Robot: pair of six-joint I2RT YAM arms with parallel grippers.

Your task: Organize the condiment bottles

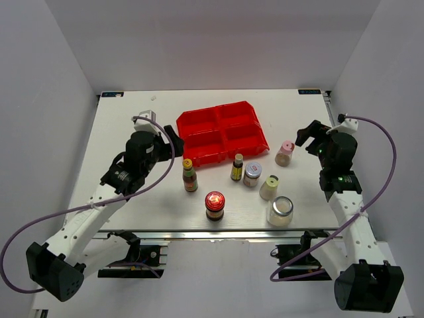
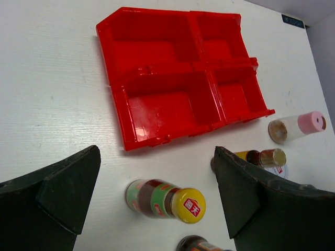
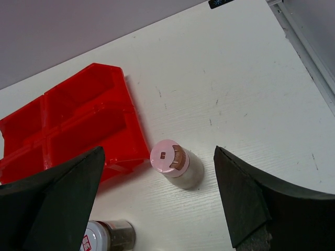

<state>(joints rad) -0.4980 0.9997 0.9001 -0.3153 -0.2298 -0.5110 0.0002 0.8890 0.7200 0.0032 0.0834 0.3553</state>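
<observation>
I need to lower my left gripper back and toward the right in the top view, around its yellow cap point(image 1: 187, 163) point(image 2: 189, 206), as free table surrounds the sauce bottle.
Seven condiment bottles stand in front of the red tray point(image 1: 222, 134). They are a yellow-capped sauce bottle point(image 1: 190, 175), a second slim dark bottle point(image 1: 237, 167), a silver-lidded jar point(image 1: 252, 174), a pink-capped shaker point(image 1: 285, 153), a cream-capped shaker point(image 1: 269, 187), a glass jar point(image 1: 280, 211) and a red-lidded jar point(image 1: 214, 205). My left gripper point(image 1: 173, 139) is open above the yellow-capped bottle point(image 2: 165, 200), which shows between its fingers. My right gripper point(image 1: 308, 134) is open and hovers above the pink-capped shaker point(image 3: 175, 163). Neither gripper holds anything.
The tray's four compartments point(image 2: 172, 78) hold nothing. The tray's near right corner point(image 3: 125, 157) lies close to the pink shaker. The silver-lidded jar point(image 3: 104, 236) sits below my right gripper's left finger. The table's right edge rail point(image 3: 309, 47) runs nearby.
</observation>
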